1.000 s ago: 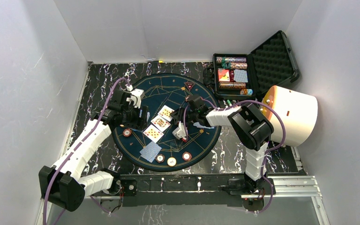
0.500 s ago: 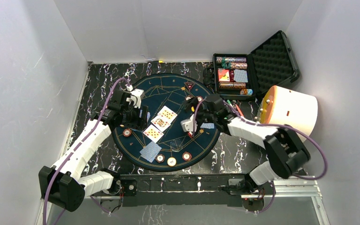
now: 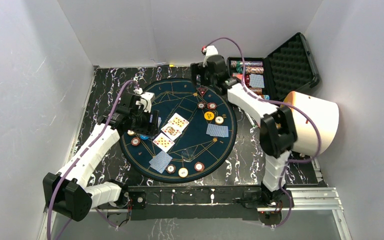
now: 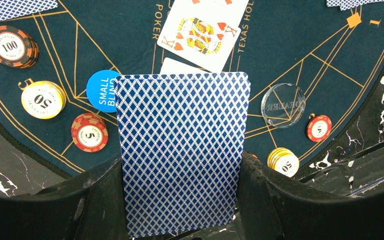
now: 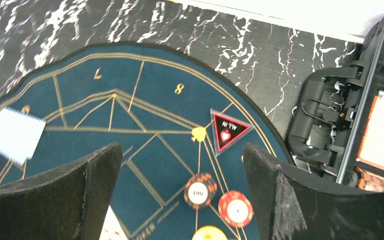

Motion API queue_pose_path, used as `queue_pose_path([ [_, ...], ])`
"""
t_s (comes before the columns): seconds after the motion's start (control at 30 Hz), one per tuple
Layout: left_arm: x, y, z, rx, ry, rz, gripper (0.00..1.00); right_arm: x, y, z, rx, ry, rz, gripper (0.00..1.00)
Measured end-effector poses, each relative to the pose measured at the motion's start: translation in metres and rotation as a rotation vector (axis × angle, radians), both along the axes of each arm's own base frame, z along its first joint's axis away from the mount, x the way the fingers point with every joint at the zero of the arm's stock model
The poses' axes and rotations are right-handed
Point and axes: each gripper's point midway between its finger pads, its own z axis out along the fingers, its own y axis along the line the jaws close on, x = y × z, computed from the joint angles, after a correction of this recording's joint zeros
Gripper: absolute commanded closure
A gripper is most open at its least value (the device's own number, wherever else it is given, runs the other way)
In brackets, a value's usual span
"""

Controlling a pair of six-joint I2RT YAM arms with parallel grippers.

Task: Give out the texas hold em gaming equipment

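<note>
The all-in triangle lies clear of the chips and leaves room for both fingers, so my right gripper should lower onto it, toward the right in its wrist view.
A round dark-blue poker mat [image 3: 190, 150] carries three face-up cards [image 3: 171, 130], face-down cards [image 3: 217, 130] and chips [image 3: 211, 106]. My left gripper [image 3: 147, 121] hovers over the mat's left side, shut on a blue-backed deck of cards [image 4: 182, 150]. Under it lie a blue small-blind button [image 4: 100, 90], a clear dealer button [image 4: 283, 105], chips [image 4: 42, 99] and a king of hearts [image 4: 200, 32]. My right gripper [image 3: 200, 80] hangs open and empty [image 5: 182, 150] above the mat's far edge, over a 100 chip [image 5: 198, 190], a red chip [image 5: 235, 208] and the all-in triangle [image 5: 226, 134].
An open black case [image 3: 252, 80] with chip rows and card boxes stands at the back right, its lid [image 3: 292, 62] leaning back. A big white cylinder with an orange end [image 3: 312, 122] lies right of the mat. White walls close in on three sides.
My right arm has swung from the mat's middle up to its far edge near the case, with its jaws now wide apart. The left arm and its deck have not moved.
</note>
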Motion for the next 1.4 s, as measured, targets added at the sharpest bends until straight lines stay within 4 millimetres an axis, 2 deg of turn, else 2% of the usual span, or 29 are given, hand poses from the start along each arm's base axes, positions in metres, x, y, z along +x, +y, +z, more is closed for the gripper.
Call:
queue_pose_path([
  [0.1,0.001,0.000,0.002,-0.001,-0.003,0.000,1.00,0.035,0.003,-0.019,0.016,0.089,-0.081,0.02],
  [0.2,0.001,0.000,0.004,-0.002,-0.006,0.000,1.00,0.055,-0.004,-0.064,-0.020,0.199,-0.129,0.02],
  [0.37,0.001,0.000,0.004,-0.002,-0.006,0.000,1.00,0.054,-0.019,-0.141,-0.116,0.378,-0.147,0.02],
  [0.5,0.001,0.000,0.004,-0.001,-0.006,-0.001,1.00,0.052,-0.025,-0.171,-0.162,0.440,-0.145,0.03],
  [0.73,0.002,-0.001,0.000,0.004,0.009,-0.002,1.00,0.063,-0.019,-0.161,-0.179,0.390,-0.106,0.12],
  [0.9,0.002,-0.001,-0.001,0.002,0.010,-0.003,1.00,0.074,-0.016,-0.176,-0.201,0.377,-0.102,0.10],
  [1.2,0.002,-0.001,-0.001,0.002,0.011,-0.003,1.00,0.089,-0.015,-0.177,-0.226,0.325,-0.120,0.12],
  [1.4,0.002,-0.001,-0.001,0.002,0.011,-0.003,1.00,0.093,-0.016,-0.177,-0.225,0.312,-0.121,0.25],
])
